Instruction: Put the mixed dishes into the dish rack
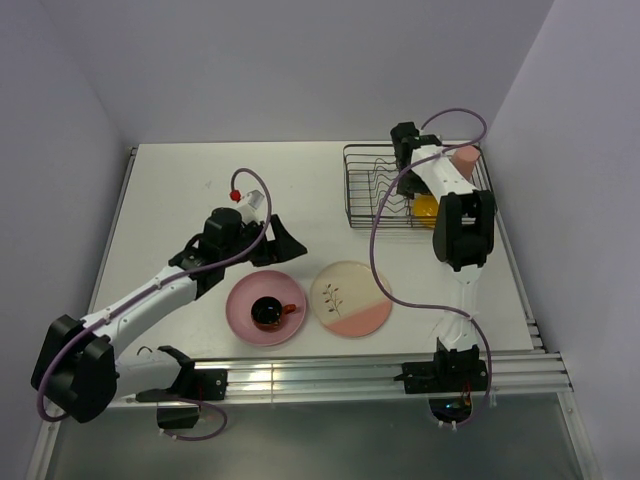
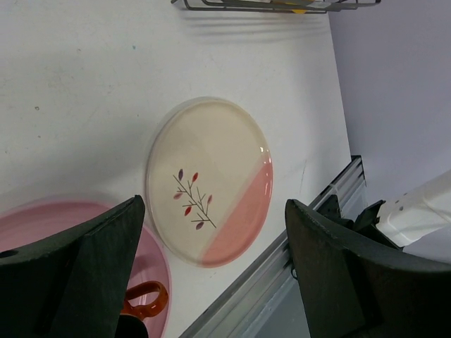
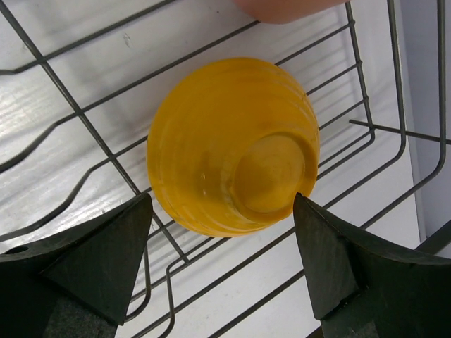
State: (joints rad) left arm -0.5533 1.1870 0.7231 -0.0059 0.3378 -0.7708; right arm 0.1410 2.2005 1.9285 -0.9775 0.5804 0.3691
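Note:
My left gripper is next going to move back and down to the red-orange cup on the pink plate, and onto its rim opposite the cup's handle.
The black wire dish rack stands at the back right. In it, the yellow bowl lies bottom up, also in the right wrist view, and the pink tumbler sits at its far right corner. My right gripper is open and empty just above the bowl. The pink plate lies near the front with the red-orange cup on it. The cream leaf plate lies beside it on the right. My left gripper is open and empty above them.
A metal rail runs along the table's near edge. The left wrist view shows the cream plate, the pink plate's rim, the cup handle and the rack's lower edge. Rack wires surround the bowl.

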